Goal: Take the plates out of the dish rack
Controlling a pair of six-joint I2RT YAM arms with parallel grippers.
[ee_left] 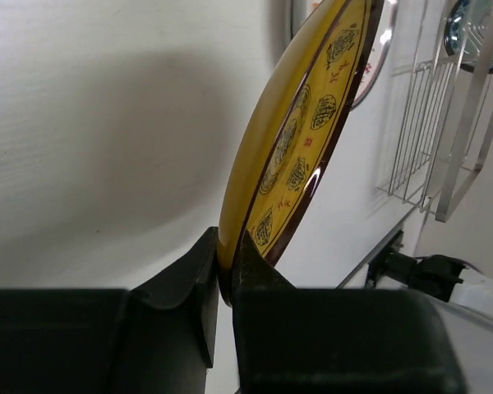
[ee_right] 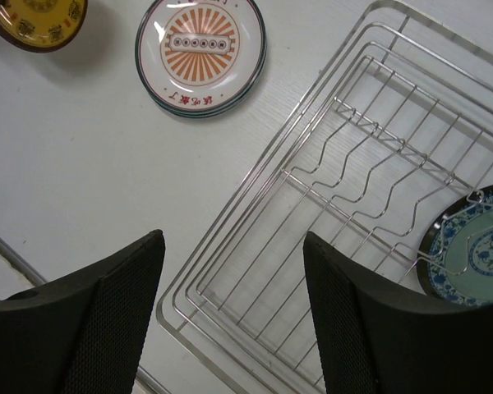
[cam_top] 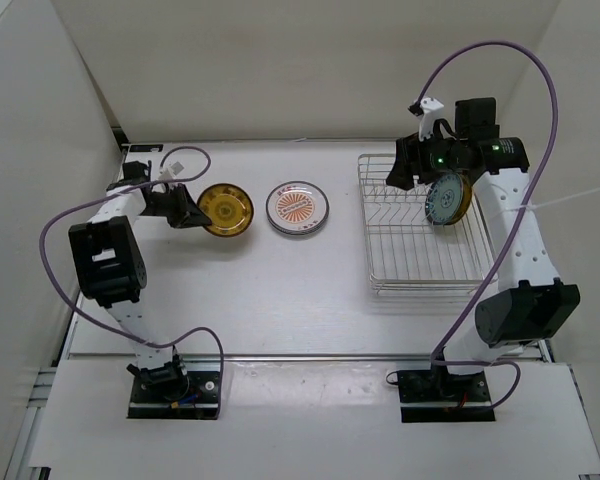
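Note:
The left gripper moves down next, easing away from the sunburst plate, to set the yellow plate on bare tabletop, since it still hangs above its shadow.
My left gripper (cam_top: 187, 208) is shut on the near rim of the yellow plate with brown pattern (cam_top: 227, 209). In the left wrist view that plate (ee_left: 300, 131) runs edge-on out of the closed gripper (ee_left: 226, 256). To its right, the white plate with the orange sunburst (cam_top: 297, 207) lies flat on the table. A teal-blue plate (cam_top: 446, 197) stands on edge in the silver wire dish rack (cam_top: 420, 268). My right gripper (cam_top: 402, 168) hangs open and empty over the rack's far left part (ee_right: 255, 180), left of the teal plate (ee_right: 468, 254).
White walls close in the table at the back and both sides. A purple cable loops above each arm. From the right wrist, the sunburst plate (ee_right: 201, 53) shows beyond the rack on bare tabletop, and the yellow plate (ee_right: 37, 20) is held above it.

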